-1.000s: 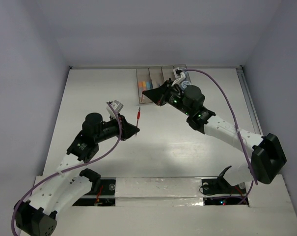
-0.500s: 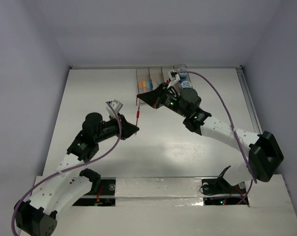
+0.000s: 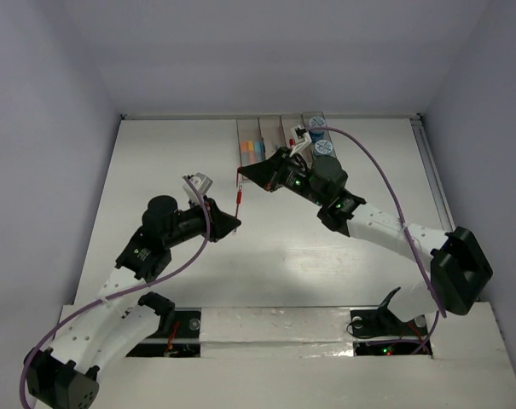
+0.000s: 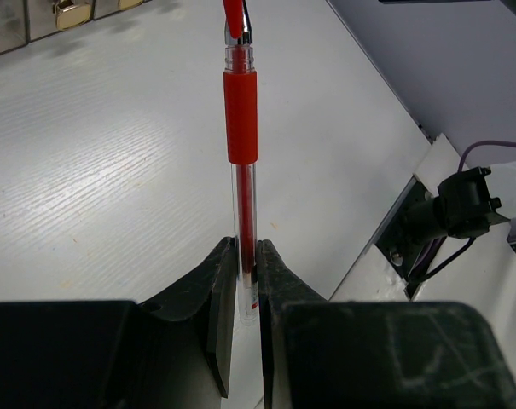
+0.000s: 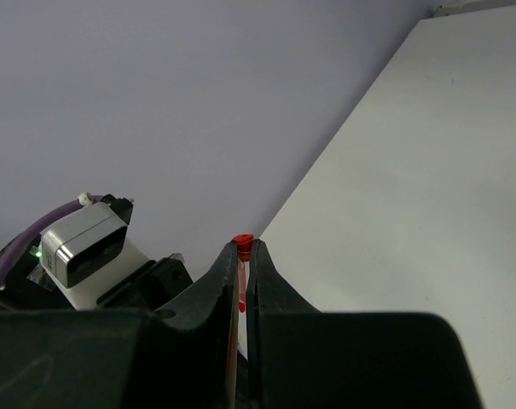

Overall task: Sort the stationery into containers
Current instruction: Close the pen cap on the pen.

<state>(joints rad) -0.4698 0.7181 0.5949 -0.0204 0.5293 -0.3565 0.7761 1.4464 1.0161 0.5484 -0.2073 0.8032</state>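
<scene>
My right gripper moves outward over the container's section beside the orange sticks next and releases the red pen (image 3: 239, 194) there, since a blue pen already lies in it.
A red pen (image 3: 239, 194) is held off the table by my left gripper. My left gripper (image 3: 230, 223) is shut on its clear lower barrel, seen in the left wrist view (image 4: 246, 249), with the red grip (image 4: 240, 115) pointing away. My right gripper (image 3: 245, 175) is shut on the pen's red cap; the right wrist view shows the cap pinched between the fingertips (image 5: 243, 250). The containers (image 3: 279, 128) stand at the back middle, holding orange and blue sticks (image 3: 251, 147) and two blue-white rolls (image 3: 320, 136).
The right arm reaches over the front of the containers. In the left wrist view, the bins' corner (image 4: 36, 21) with a yellow item (image 4: 72, 12) shows at the top left. White walls enclose the table on three sides.
My right gripper has moved left from the containers to the pen's tip, holding the red cap. My left gripper has stayed still, holding the pen.
</scene>
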